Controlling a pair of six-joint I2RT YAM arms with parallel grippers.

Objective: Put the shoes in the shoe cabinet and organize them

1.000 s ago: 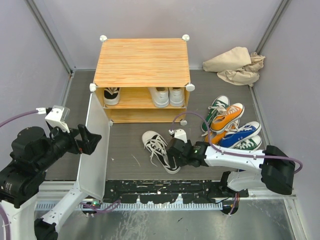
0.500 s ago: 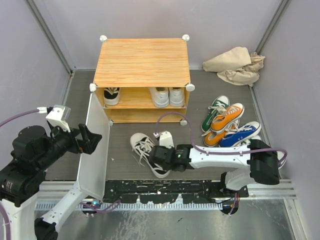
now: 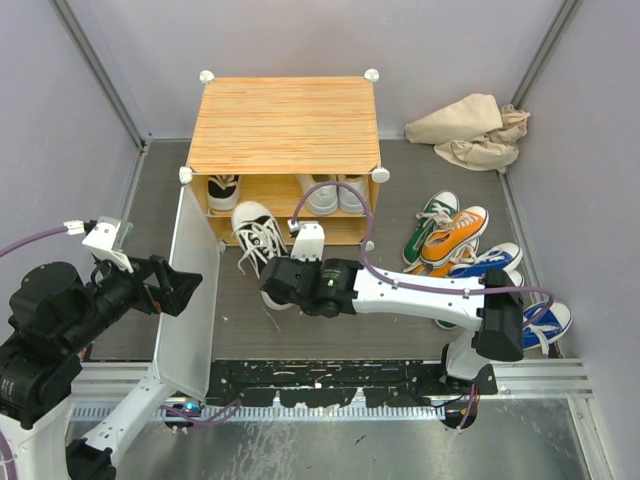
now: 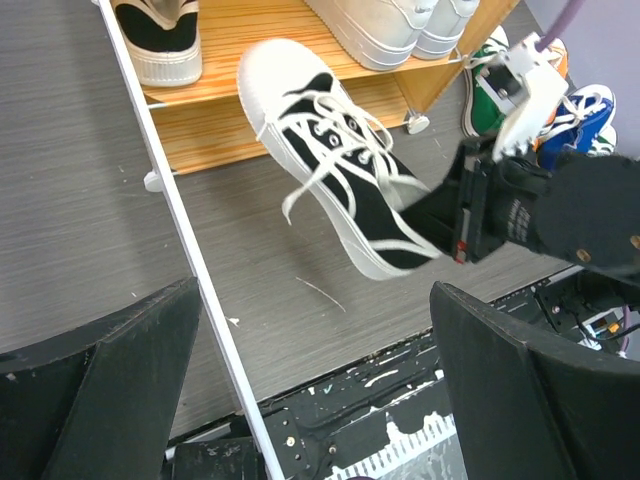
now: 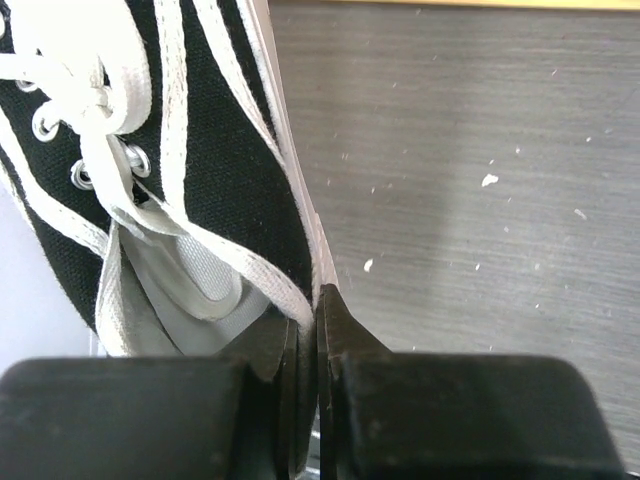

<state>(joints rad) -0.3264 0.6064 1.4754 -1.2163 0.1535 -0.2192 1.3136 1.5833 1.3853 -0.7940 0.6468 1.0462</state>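
My right gripper should move the sneaker [image 3: 254,243] outward onto the upper shelf beside the lone black-and-white shoe, as the space up to the white pair is free.
The shoe cabinet [image 3: 285,125] stands at the back with its white door [image 3: 190,290] swung open. One black-and-white shoe [image 3: 222,190] and a white pair [image 3: 335,192] sit on its upper shelf. My right gripper [image 3: 283,282] is shut on the heel rim of a black-and-white sneaker [image 3: 254,243], holding it tilted in front of the lower shelf, toe toward the cabinet. The right wrist view shows the gripper [image 5: 318,340] pinching the sneaker [image 5: 200,150]. My left gripper [image 3: 178,290] is open, its wide-set jaws [image 4: 315,400] straddling the door edge [image 4: 190,270].
Green [image 3: 432,222], orange [image 3: 455,235] and blue [image 3: 485,262] sneakers lie in a cluster on the floor at the right. A crumpled beige cloth [image 3: 470,130] lies at the back right. Grey walls close in both sides.
My right gripper shut on the black-and-white sneaker's heel, then carried it left and up toward the cabinet's open front. The left arm shifted slightly along the door.
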